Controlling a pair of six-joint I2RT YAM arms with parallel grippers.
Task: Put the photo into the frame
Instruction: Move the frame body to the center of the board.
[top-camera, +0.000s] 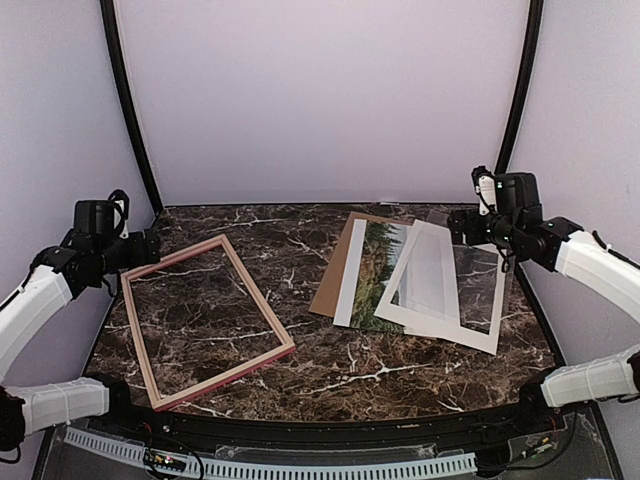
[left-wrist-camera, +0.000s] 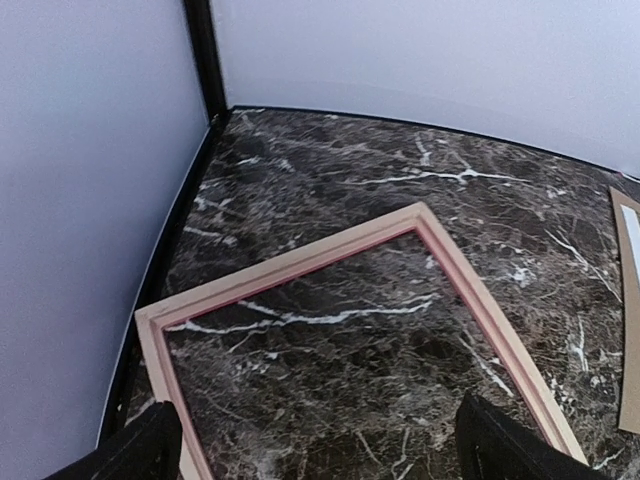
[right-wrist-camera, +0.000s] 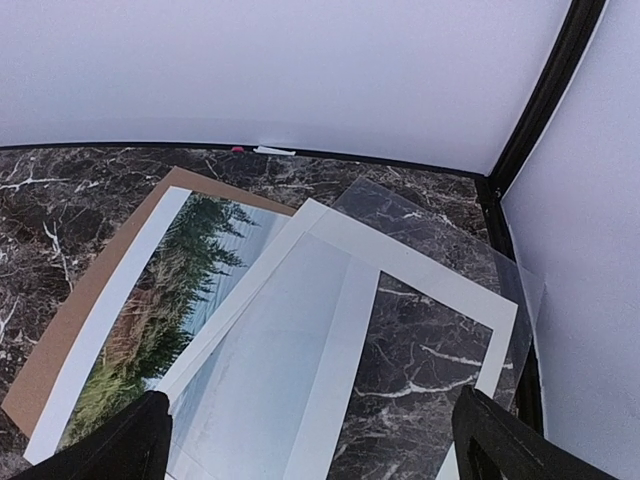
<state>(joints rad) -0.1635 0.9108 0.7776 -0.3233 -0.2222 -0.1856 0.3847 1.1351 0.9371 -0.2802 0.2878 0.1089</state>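
Observation:
The frame lies crooked, so next my left gripper needs to move down with a tilt toward the table, onto the frame's wall-side bar (top-camera: 131, 299) (left-wrist-camera: 169, 375) near the frame's far corner.
The pink wooden frame (top-camera: 258, 297) lies flat and empty on the left of the marble table, and its far corner shows in the left wrist view (left-wrist-camera: 300, 260). The photo (top-camera: 372, 272) of trees and pale sky lies face up on the right. A white mat partly covers its right side. The photo also shows in the right wrist view (right-wrist-camera: 185, 290). My left gripper (top-camera: 140, 248) hovers open over the frame's far left corner (left-wrist-camera: 325, 455). My right gripper (top-camera: 470, 230) hovers open above the mat and photo (right-wrist-camera: 315, 450). Neither holds anything.
The white mat with a cut-out window (top-camera: 425, 318) lies over the photo (right-wrist-camera: 410, 265). A brown backing board (top-camera: 333, 268) lies under the photo (right-wrist-camera: 105, 275). A clear sheet (top-camera: 482, 280) lies under the mat on its right side (right-wrist-camera: 425, 215). Tent walls and black poles enclose the table.

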